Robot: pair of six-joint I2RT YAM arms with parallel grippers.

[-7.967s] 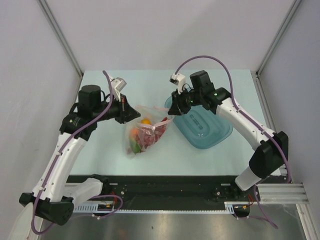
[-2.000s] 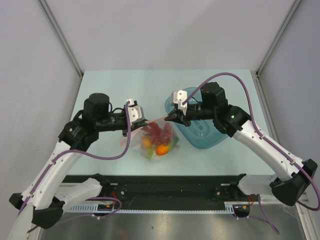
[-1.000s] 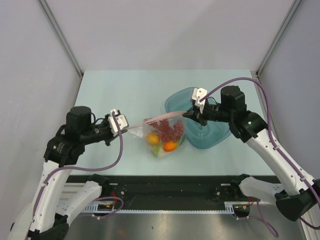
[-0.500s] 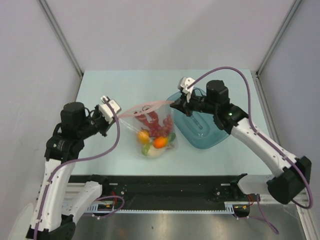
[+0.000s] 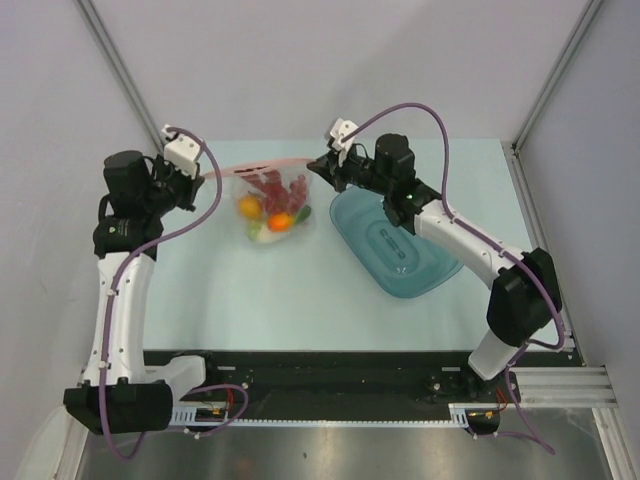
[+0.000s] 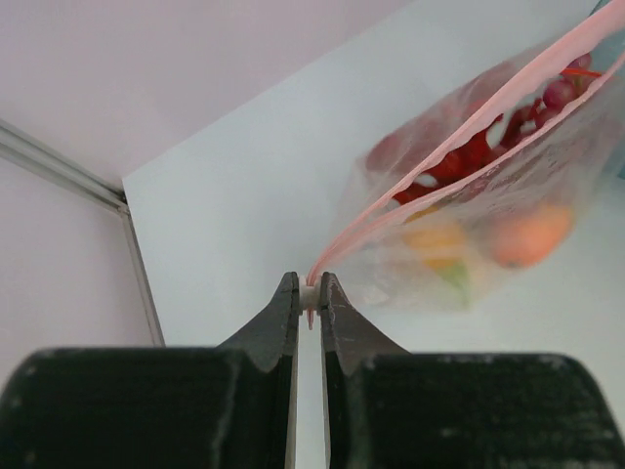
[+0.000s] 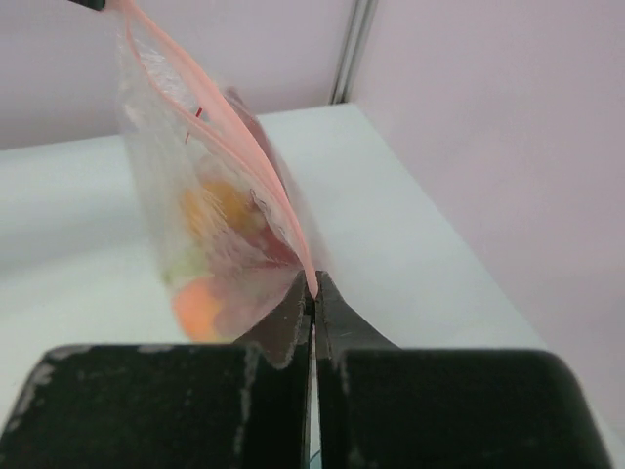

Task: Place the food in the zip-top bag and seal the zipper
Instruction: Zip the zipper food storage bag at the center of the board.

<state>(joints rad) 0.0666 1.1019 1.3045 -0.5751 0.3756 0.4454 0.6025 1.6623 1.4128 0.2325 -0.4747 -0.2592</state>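
Observation:
My left gripper will move back to the bare tabletop, on its right in the top view, and release the slider.
The clear zip-top bag hangs stretched between my two grippers above the far left part of the table. Toy food lies inside: red pieces, orange and yellow round fruits, a green piece. My left gripper is shut on the small white slider end of the pink zipper. My right gripper is shut on the zipper's other end. In the left wrist view the zipper's two strips still stand slightly apart along the mouth. The bag also shows in the right wrist view.
A translucent blue bowl sits on the pale table right of the bag, under my right arm. Grey walls with metal posts close in the back and both sides.
Both grippers have carried the stretched bag up and toward the far left of the table, away from the blue bowl. The food has stayed inside.

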